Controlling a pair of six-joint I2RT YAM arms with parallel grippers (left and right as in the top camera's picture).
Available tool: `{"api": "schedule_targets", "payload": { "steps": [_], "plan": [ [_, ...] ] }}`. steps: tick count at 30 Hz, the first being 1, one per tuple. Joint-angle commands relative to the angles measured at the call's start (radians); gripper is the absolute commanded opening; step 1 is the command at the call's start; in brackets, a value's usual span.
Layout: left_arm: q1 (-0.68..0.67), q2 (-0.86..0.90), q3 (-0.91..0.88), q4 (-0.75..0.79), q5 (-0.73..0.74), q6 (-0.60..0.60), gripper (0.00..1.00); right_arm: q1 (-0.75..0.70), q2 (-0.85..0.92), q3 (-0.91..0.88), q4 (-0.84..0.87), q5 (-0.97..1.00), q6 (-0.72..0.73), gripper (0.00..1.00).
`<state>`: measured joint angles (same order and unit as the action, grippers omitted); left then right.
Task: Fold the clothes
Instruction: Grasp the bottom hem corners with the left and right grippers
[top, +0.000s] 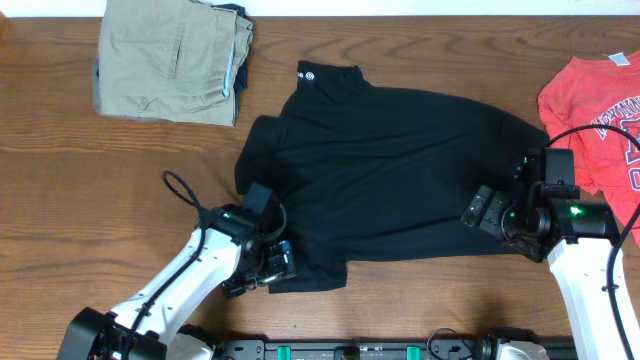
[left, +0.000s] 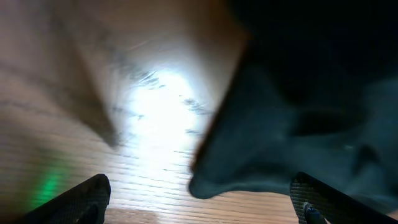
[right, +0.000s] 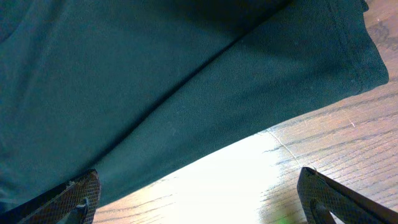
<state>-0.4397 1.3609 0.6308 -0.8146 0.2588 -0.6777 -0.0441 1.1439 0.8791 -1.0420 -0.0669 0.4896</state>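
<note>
My left gripper should move down, open, onto the shirt's near corner before it closes its fingers there.
The black shirt (top: 390, 170) lies spread across the middle of the wooden table, a sleeve with a small white logo at the far side. My left gripper (top: 268, 268) is open and empty at the shirt's near left corner; in the left wrist view (left: 199, 202) a fold of black cloth (left: 292, 137) lies just ahead of the fingers. My right gripper (top: 478, 212) is open and empty at the shirt's near right edge; in the right wrist view (right: 199, 199) the hemmed edge (right: 186, 93) lies beyond the fingertips over bare wood.
Folded tan trousers (top: 170, 55) lie at the far left. A red T-shirt with white lettering (top: 595, 115) lies at the far right, close to my right arm. The table's near edge runs just behind both arms.
</note>
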Motion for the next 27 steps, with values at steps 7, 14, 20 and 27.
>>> {"api": "schedule_targets", "payload": {
  "steps": [7, 14, 20, 27],
  "plan": [
    [-0.003, 0.005, -0.074, 0.059, -0.025, -0.051, 0.90, 0.006, 0.002, -0.008, 0.003, 0.014, -0.001, 0.99],
    [-0.003, 0.005, -0.088, 0.062, -0.025, -0.050, 0.64, 0.006, 0.002, -0.008, 0.003, 0.014, -0.001, 0.99],
    [-0.003, 0.005, -0.090, 0.063, -0.024, -0.050, 0.13, 0.006, 0.002, -0.008, 0.002, 0.014, 0.000, 0.99],
    [-0.003, 0.005, -0.090, 0.063, -0.024, -0.050, 0.06, -0.002, 0.002, -0.008, -0.025, 0.018, 0.021, 0.99]
  ]
}}
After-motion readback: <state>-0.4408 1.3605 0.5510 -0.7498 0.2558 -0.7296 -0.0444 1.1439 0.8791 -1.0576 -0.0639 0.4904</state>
